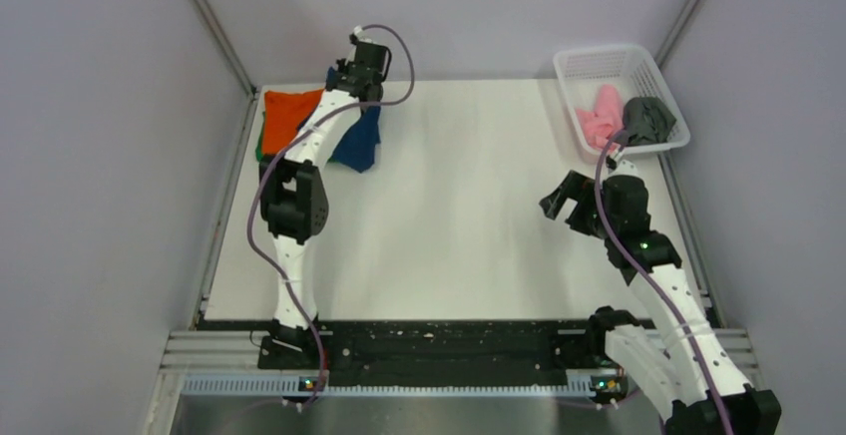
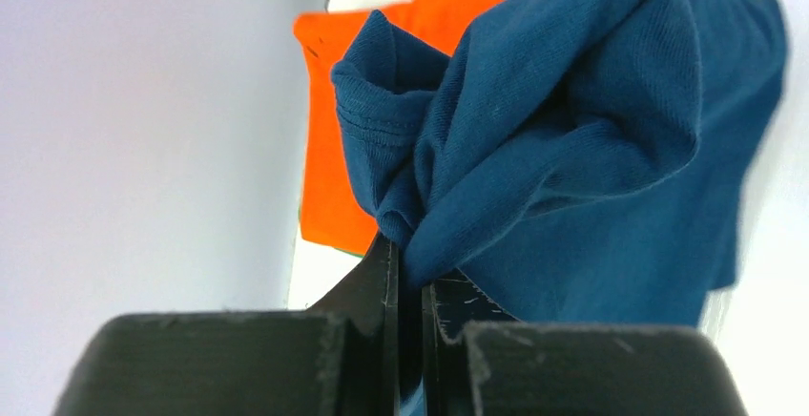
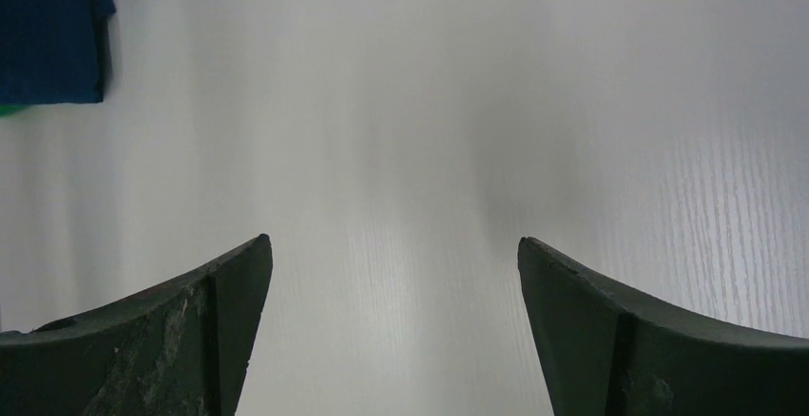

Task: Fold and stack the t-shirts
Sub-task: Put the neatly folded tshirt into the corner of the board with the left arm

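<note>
I should use my left gripper to carry the navy blue t-shirt's edge down and to the left in the top view and let go of it on the orange t-shirt's wall-side edge [image 1: 269,122] [image 2: 322,125].
My left gripper [image 1: 342,78] is at the far left corner, shut on a bunched edge of the navy blue t-shirt [image 1: 359,143], which hangs down from it over the table. In the left wrist view the jaws [image 2: 405,265] are pressed together on the navy cloth [image 2: 572,149]. Its print is hidden. A folded orange t-shirt [image 1: 289,116] lies beside it, also in the left wrist view [image 2: 329,177], with a green one [image 1: 258,148] peeking out beneath. My right gripper [image 1: 559,196] is open and empty over the bare table, as the right wrist view [image 3: 394,244] shows.
A white mesh basket [image 1: 599,59] stands at the far right corner, holding a pink t-shirt [image 1: 599,123] and a dark grey one [image 1: 648,121]. Grey walls close in the table's left, back and right sides.
</note>
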Robot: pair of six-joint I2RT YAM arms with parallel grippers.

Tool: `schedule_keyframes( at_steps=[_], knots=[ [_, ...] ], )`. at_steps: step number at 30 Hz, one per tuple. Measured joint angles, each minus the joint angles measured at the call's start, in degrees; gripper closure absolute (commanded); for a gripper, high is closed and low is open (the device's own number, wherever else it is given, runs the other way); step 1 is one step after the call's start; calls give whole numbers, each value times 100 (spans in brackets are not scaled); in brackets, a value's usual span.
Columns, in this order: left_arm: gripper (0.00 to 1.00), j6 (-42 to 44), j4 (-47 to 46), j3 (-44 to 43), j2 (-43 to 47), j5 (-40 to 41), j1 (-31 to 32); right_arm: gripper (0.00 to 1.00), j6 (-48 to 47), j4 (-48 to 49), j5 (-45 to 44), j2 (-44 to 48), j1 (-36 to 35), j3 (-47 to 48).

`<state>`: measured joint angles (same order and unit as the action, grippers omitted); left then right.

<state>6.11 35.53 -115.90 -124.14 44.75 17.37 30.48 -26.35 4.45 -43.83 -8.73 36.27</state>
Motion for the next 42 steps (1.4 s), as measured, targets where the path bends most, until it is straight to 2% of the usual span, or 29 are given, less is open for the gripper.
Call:
schedule_keyframes(
  at_steps=[7, 18, 28, 32, 37, 38, 39, 40, 42],
  knots=[
    [100, 348, -63, -601, 52, -249, -9, 1, 9, 7, -83, 0, 0, -2],
    [100, 267, 42, -1174, 291, -892, -243, 1, 22, 9, -212, 28, 0, -2],
    [100, -116, 310, -1198, 232, -1952, -1268, 1, 76, 9, -363, -11, 0, -2],
    [100, -332, 315, -1532, -278, -2402, -1755, 1, 87, 11, -501, -118, 0, -2],
    [94, -516, 308, -1622, -931, -2774, -2288, 1, 118, 15, -595, -286, 0, -2],
    [91, -605, 308, -1622, -1060, -2824, -2415, 1, 122, 15, -601, -317, 0, -2],
    [83, -667, 308, -1622, -1145, -2857, -2494, 1, 125, 17, -612, -343, 0, -2],
    [71, -752, 308, -1624, -1224, -2887, -2581, 1, 125, 20, -623, -369, 0, -2],
    [14, -918, 310, -1624, -1320, -2935, -2736, 1, 127, 20, -645, -422, 0, -2]
  ],
)
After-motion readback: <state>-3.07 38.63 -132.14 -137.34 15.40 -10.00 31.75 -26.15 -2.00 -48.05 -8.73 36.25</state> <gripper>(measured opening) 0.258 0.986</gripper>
